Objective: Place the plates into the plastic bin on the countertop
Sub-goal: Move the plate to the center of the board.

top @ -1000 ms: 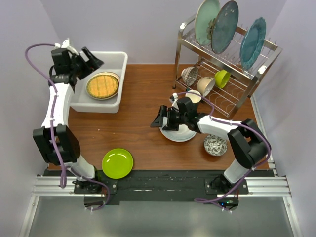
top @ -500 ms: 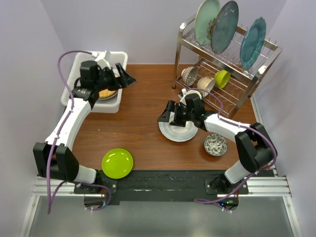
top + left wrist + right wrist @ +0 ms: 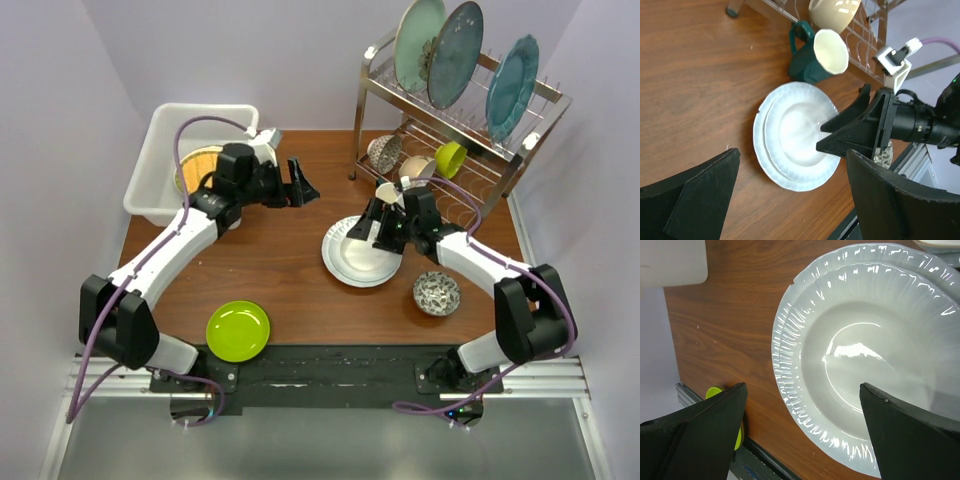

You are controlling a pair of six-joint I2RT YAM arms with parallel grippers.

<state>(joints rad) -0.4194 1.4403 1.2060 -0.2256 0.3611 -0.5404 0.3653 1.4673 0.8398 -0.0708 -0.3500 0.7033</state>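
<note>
My right gripper should move back, to the left in the top view and down onto the lime green plate's stack-side rim [image 3: 267, 331] [image 3: 739, 437]. That rim is uncovered and lies back from the gripper.
Two white plates with ridged rims [image 3: 352, 262] lie stacked, slightly offset, on the countertop [image 3: 280, 260]. My right gripper [image 3: 368, 232] is open just above their far edge; in the right wrist view [image 3: 800, 435] its fingers straddle only the stack's left rim. My left gripper [image 3: 303, 183] is open and empty over bare wood between the white plastic bin [image 3: 160, 140] and the stack. In its wrist view [image 3: 795, 200] it faces the stack [image 3: 790, 145]. A woven yellow plate [image 3: 194, 163] lies in the bin, partly hidden by my left arm. A lime green plate [image 3: 238, 331] lies near the front edge.
A steel wire rack [image 3: 450, 150] at the back right holds large teal and blue-grey plates, bowls and cups. A dark green mug [image 3: 807, 50] stands just behind the white stack. A small patterned bowl [image 3: 437, 293] sits right of the stack.
My left arm has swung from over the bin out to the right, over the countertop. My right gripper has drawn back to the right, uncovering more of the white stack.
</note>
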